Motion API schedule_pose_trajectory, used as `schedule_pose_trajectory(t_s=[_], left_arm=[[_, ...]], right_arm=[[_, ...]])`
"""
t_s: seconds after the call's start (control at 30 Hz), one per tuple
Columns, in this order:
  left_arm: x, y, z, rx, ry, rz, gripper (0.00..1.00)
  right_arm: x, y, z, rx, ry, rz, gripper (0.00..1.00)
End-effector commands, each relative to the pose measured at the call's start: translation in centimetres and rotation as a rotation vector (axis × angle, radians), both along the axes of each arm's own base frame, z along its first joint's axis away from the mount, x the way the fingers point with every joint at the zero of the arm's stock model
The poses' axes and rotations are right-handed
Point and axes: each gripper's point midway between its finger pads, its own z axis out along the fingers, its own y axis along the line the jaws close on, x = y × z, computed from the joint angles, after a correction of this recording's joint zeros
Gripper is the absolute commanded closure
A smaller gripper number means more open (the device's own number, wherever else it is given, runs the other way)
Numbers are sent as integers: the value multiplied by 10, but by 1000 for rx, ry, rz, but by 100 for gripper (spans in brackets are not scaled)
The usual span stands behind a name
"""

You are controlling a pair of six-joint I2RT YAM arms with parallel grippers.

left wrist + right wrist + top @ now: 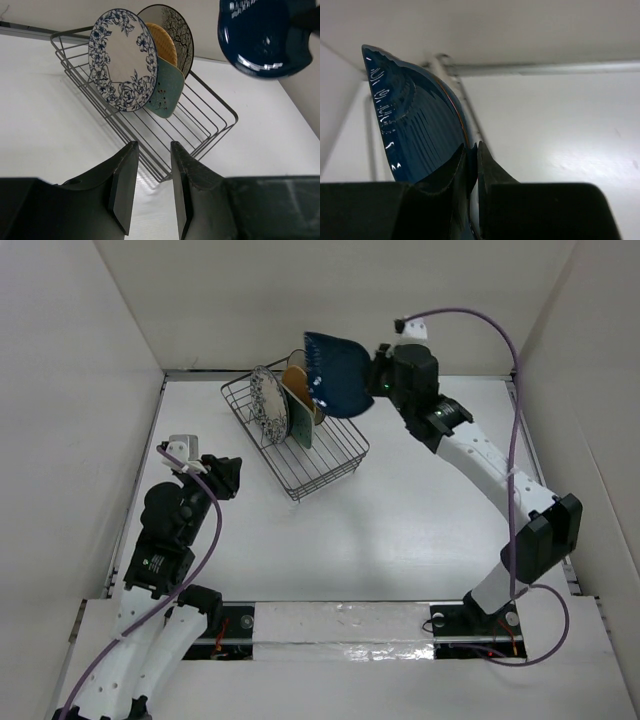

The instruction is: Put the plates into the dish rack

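The robot's right gripper will next swing to the left in the top view, go down to the empty rack end (pixel 243 406) beside the white-and-blue plate and let go there.
The grey wire dish rack (pixel 330 465) stands at the back middle of the table, also in the left wrist view (pixel 210 125). Upright in it are the white-and-blue floral plate (pixel 122 60), the mint plate (pixel 167 92), the orange plate (pixel 162 45) and the beige floral plate (pixel 175 30). My right gripper (pixel 372 382) is shut on the edge of the dark-blue leaf-shaped plate (pixel 335 373), held upright in the air above the rack's far end; it fills only the left part of the right wrist view (pixel 415 130). My left gripper (pixel 152 150) is open and empty, short of the rack's near corner. The black plate is not visible.
White walls enclose the table on the left, back and right. The right arm stretches from its base (pixel 490 615) across the right side to the rack. The left arm (pixel 170 530) sits folded at the near left.
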Motion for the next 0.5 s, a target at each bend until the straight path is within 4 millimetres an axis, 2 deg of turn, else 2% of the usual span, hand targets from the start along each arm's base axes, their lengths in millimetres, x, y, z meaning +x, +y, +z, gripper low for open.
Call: schedule_pose_trajectory(t_s=[0.0, 0.03, 0.07, 0.1, 0.13, 0.17, 0.2, 0.23, 0.27, 0.3, 0.33, 0.37, 0.43, 0.47], left_arm=[[-1, 7, 22, -20, -71, 39, 71], [-1, 8, 22, -23, -71, 44, 71], [-2, 9, 24, -25, -76, 50, 71], [-2, 9, 23, -25, -76, 50, 71], [-2, 10, 23, -28, -76, 53, 71], [-2, 11, 25, -28, -76, 60, 71], [-2, 12, 25, -28, -77, 64, 71], [-2, 13, 25, -28, -77, 71, 71], [-2, 14, 26, -28, -79, 76, 71], [-2, 15, 26, -29, -77, 79, 71], [-2, 15, 28, -30, -83, 82, 71], [-2, 17, 28, -31, -81, 91, 71], [-3, 18, 28, -31, -83, 96, 71], [-2, 19, 28, -30, -82, 100, 71]], right_arm=[[5, 32, 69, -32, -156, -71, 100], [-1, 60, 75, -48, -170, -30, 100], [-3, 72, 105, -21, -221, -28, 100], [-2, 80, 110, -33, -232, -52, 100], [7, 101, 93, -76, -217, -45, 100], [2, 121, 97, -78, -228, -28, 100], [-1, 124, 128, -44, -278, -59, 100], [1, 142, 133, -47, -300, -71, 100], [6, 157, 109, -93, -271, -52, 100], [4, 158, 136, -44, -319, -78, 100], [6, 164, 138, -55, -335, -85, 100], [14, 179, 116, -89, -320, -95, 100], [9, 184, 129, -80, -368, -143, 100], [14, 187, 132, -46, -401, -166, 100]])
